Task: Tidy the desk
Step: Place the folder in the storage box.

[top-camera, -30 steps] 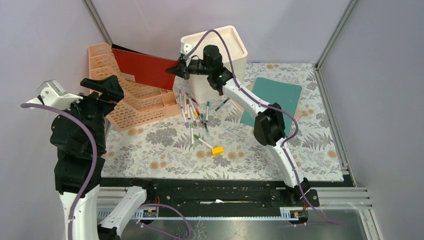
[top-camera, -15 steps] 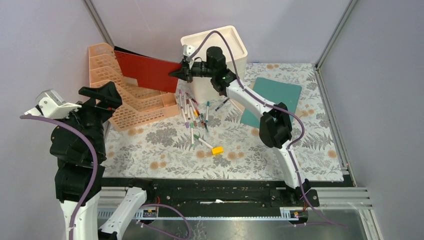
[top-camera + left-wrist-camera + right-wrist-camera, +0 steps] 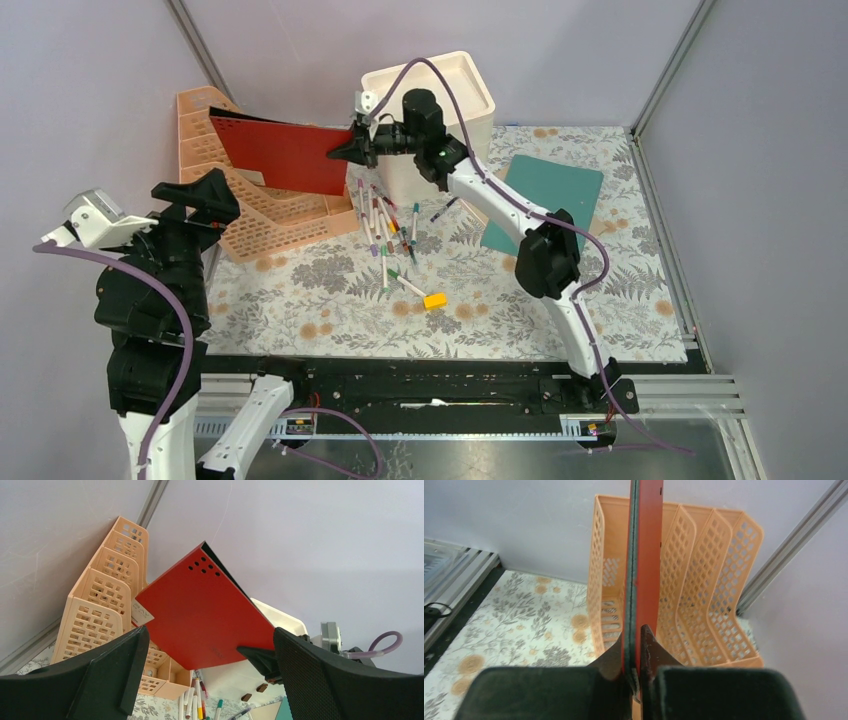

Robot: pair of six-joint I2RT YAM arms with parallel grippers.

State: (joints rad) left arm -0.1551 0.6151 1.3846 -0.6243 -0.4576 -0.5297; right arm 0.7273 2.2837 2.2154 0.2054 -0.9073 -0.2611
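My right gripper brings the red folder, still hanging above the rack's slots, down toward the rack next and slides it into a middle slot (image 3: 214,153) (image 3: 671,617).
My right gripper (image 3: 352,148) is shut on the right edge of a red folder (image 3: 280,155) and holds it upright in the air above the orange slotted file rack (image 3: 270,215) at the desk's back left. In the right wrist view the folder (image 3: 644,555) stands edge-on between the fingers (image 3: 651,650), lined up over the rack's slots (image 3: 704,580). My left gripper (image 3: 195,195) hangs open at the far left, raised and apart from the rack. From its wrist view the folder (image 3: 200,615) shows ahead between the wide-apart jaws. The desk (image 3: 330,300) has a leaf-printed cloth.
Several markers (image 3: 385,225) lie scattered in front of a cream bin (image 3: 450,90). A yellow block (image 3: 434,300) rests nearer the front, beside a green marker. A teal folder (image 3: 545,200) lies flat at the back right. Walls close in behind and on both sides.
The right gripper has carried the red folder leftwards, so it now reaches further over the rack. The left arm has drifted slightly left and down, still open.
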